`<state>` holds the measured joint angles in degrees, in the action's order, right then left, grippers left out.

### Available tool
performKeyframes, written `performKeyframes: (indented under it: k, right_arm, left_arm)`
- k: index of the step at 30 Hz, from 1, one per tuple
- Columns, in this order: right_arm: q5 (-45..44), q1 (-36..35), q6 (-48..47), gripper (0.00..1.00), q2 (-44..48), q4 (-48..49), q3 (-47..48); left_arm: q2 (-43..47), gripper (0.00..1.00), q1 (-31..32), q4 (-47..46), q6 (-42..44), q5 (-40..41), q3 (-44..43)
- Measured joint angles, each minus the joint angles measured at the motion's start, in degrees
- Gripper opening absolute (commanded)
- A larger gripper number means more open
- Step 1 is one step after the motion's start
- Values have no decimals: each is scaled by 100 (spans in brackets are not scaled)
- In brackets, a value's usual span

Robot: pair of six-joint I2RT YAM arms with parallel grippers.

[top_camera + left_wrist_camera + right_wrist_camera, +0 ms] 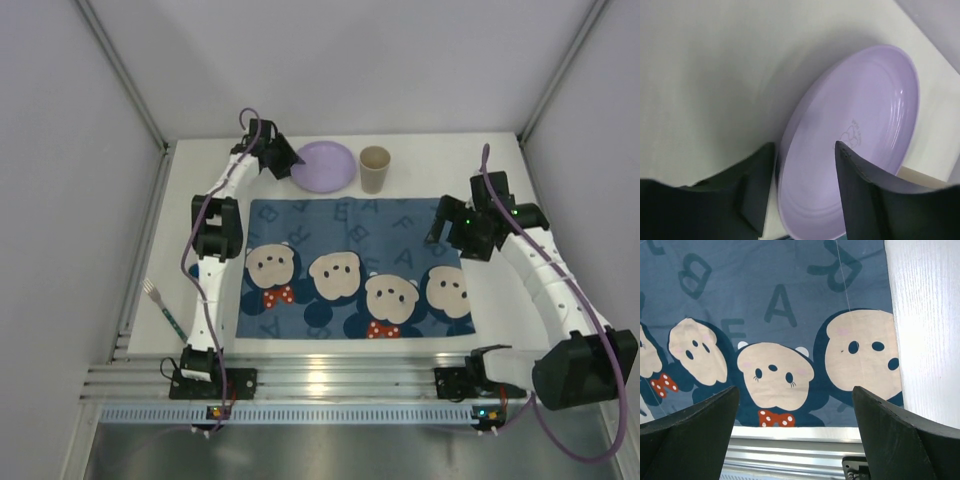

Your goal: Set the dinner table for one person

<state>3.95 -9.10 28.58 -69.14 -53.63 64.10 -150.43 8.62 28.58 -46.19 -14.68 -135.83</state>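
Observation:
The robot's right gripper should next move away from the robot's base past the placemat (355, 270), then go down onto the side of the cup (375, 168) facing away from the plate.
The white dinner table (432, 163) carries a blue mouse-print placemat (355, 270). A lilac plate (325, 166) lies behind the placemat with a beige cup (375, 168) to its right. A fork (160, 306) with a teal handle lies at the left edge. My left gripper (283, 160) is closing at the plate's left rim. In the left wrist view (804, 145) one finger is outside the plate (865, 115) and the other is over its inside, with gaps on both sides. My right gripper (447, 225) is open and empty above the placemat's right part (790, 315).
An aluminium rail (330, 380) runs along the near edge, also seen in the right wrist view (790, 445). Grey walls enclose the table on three sides. Bare white table (925, 330) lies to the right of the placemat.

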Motion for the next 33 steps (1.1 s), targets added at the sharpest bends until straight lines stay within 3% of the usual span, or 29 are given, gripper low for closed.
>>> performKeyframes:
  k: [4,5,6,7,8,14,22,27,33]
  right_arm:
    - [-52,2,-9,95,-372,-57,175]
    - [-57,2,-11,95,-501,-57,254]
    - [-66,2,-20,95,-669,-81,380]
    - [-59,2,-39,95,-831,-79,538]
    - [-37,2,-57,95,-1012,-111,726]
    - [345,-11,-184,95,-2474,133,2697]
    - [400,-17,-96,91,-4955,323,6046]
    - [160,-74,20,88,-5906,319,6520]
    - [66,-260,151,83,-6572,323,6513]
  left_arm:
    - [-131,41,166,-83,9,-116,-11]
    - [-142,34,195,-87,24,-125,-11]
    - [-153,16,223,-72,50,-138,-13]
    - [-164,5,245,-48,81,-136,-13]
    - [-184,0,262,-48,138,-173,-15]
    - [-184,0,243,17,310,-267,-13]
    - [264,0,4,691,748,-260,181]
    - [1567,0,-7,970,1099,-258,1274]
    - [3565,0,538,1049,1484,-289,3038]
